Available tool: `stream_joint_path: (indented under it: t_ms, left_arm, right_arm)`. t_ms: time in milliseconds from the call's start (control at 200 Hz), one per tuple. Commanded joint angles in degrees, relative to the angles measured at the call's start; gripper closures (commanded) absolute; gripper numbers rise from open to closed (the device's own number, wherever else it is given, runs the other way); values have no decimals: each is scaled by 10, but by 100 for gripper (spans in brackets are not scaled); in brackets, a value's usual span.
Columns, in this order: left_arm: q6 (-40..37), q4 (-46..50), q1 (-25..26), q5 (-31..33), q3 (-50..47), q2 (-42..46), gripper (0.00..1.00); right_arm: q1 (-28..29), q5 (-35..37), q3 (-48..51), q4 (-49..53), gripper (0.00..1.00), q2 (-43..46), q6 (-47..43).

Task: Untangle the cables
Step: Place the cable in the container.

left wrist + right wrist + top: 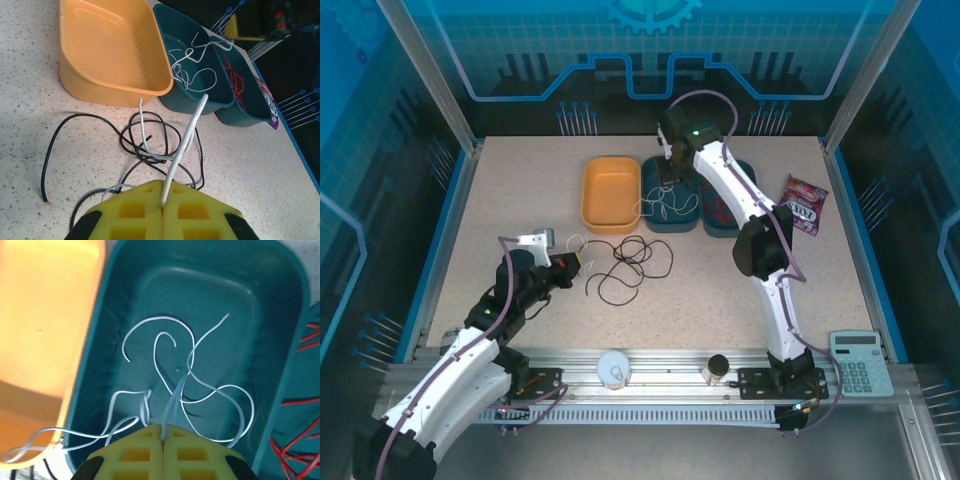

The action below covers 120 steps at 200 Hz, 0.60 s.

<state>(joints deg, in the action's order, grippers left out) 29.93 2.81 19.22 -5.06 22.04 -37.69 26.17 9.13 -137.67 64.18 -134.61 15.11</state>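
Note:
Next, my right gripper comes down toward the white coils and releases the piece of white cable there, since they already lie in the teal bin beside the orange one.
The black cable [635, 265] lies in loose loops on the table, and the left wrist view shows it [127, 135] just ahead of my left gripper [163, 202]. That gripper [570, 262] is shut on a strand of the white cable [187, 132], which rises toward the teal bins. More white cable [200, 380] coils inside the left teal bin [210, 295]. My right gripper [163, 432] hangs over this bin [670, 229] and is shut on a white strand. The red cable [720, 208] lies in the right teal bin [720, 233]; its strands [295, 440] show beside the right gripper.
An orange bin [610, 193] stands left of the teal ones, with its rim [115, 85] close to the black loops. A snack packet [804, 203] lies at the right and a calculator [861, 362] at the front right. Two small cups [614, 368] [718, 369] sit on the front rail.

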Motion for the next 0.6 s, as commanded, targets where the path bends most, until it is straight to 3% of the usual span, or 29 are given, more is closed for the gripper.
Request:
stream_joint_path:
  t_ms: [0,260,315,445,595]
  left_arm:
    - [-6,10,-6,-16,17,8,100]
    - [-4,7,-6,-18,15,6,100]
    - [-4,6,-6,-16,16,5,100]
    - [-4,7,-6,-14,16,5,100]
    - [-6,7,-6,-15,17,3,100]
  right_arm:
    - [-4,19,3,20,100,-19,-14]
    - [-20,31,2,20,99,-25,-41]
    - [-20,29,2,22,92,-23,-46]
    - [-16,17,8,21,64,-13,-48]
    - [-8,11,17,17,56,11,-43]
